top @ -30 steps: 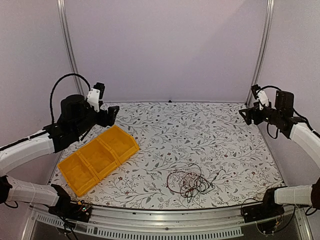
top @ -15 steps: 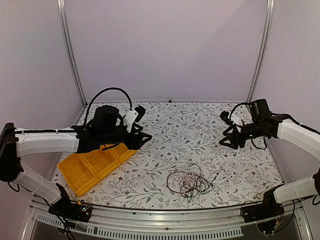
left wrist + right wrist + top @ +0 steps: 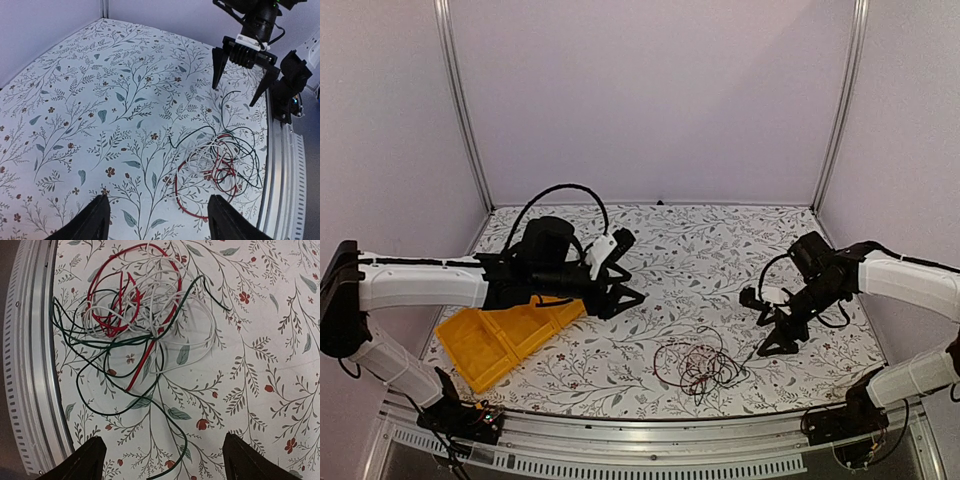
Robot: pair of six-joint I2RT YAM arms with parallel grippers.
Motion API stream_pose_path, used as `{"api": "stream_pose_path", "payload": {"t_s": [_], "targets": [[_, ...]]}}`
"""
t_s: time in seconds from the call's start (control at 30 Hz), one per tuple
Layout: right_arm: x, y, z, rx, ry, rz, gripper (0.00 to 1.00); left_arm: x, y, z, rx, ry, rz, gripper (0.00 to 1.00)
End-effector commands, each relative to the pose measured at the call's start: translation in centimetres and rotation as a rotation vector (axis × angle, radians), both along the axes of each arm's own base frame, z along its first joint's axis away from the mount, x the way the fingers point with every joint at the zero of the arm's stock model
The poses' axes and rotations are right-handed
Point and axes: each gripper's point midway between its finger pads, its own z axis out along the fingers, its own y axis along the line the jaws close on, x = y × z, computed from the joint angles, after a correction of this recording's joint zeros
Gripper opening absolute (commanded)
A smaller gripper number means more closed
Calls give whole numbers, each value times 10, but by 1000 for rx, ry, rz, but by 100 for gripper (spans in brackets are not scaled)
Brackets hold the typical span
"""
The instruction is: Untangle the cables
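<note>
My right gripper is above the dark cable's loose end (image 3: pixel 759 344) (image 3: pixel 162 474). It needs to go straight down onto it and close there.
The cables (image 3: pixel 700 365) lie in one loose tangle of black, red and whitish wires on the floral table, near its front edge. My left gripper (image 3: pixel 625 300) hovers open, up and to the left of the tangle; in the left wrist view its fingers (image 3: pixel 95 220) frame bare cloth, with the cables (image 3: pixel 220 160) ahead. My right gripper (image 3: pixel 757 325) hangs open just right of the tangle and also shows as the right gripper (image 3: pixel 234 92). In the right wrist view a dark strand's free end runs between its fingers (image 3: pixel 245 460), below the cables (image 3: pixel 135 305). Neither gripper holds anything.
A yellow compartment bin (image 3: pixel 485 340) sits at the left, partly under my left arm. The aluminium front rail (image 3: pixel 670 430) runs close to the tangle and shows as the rail (image 3: pixel 30 365). Frame posts and lilac walls enclose the back and sides.
Both arms have swung in from the back corners toward the tangle. The left arm now reaches over the bin; the right gripper has dropped low beside the cables.
</note>
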Motion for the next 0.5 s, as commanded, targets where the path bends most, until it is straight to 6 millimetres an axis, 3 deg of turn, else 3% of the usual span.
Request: {"api": "stream_pose_path", "payload": {"t_s": [0.0,0.17,0.47], "targets": [[-9,-15,-22,-96,27,-9,85,-8,-12,8,-18,0,-62,68],[5,-18,-30,-134,0,-80,82,-10,-15,6,-13,7,-71,68],[11,-13,-33,-114,22,-123,64,-13,-17,5,-8,13,-83,68]]}}
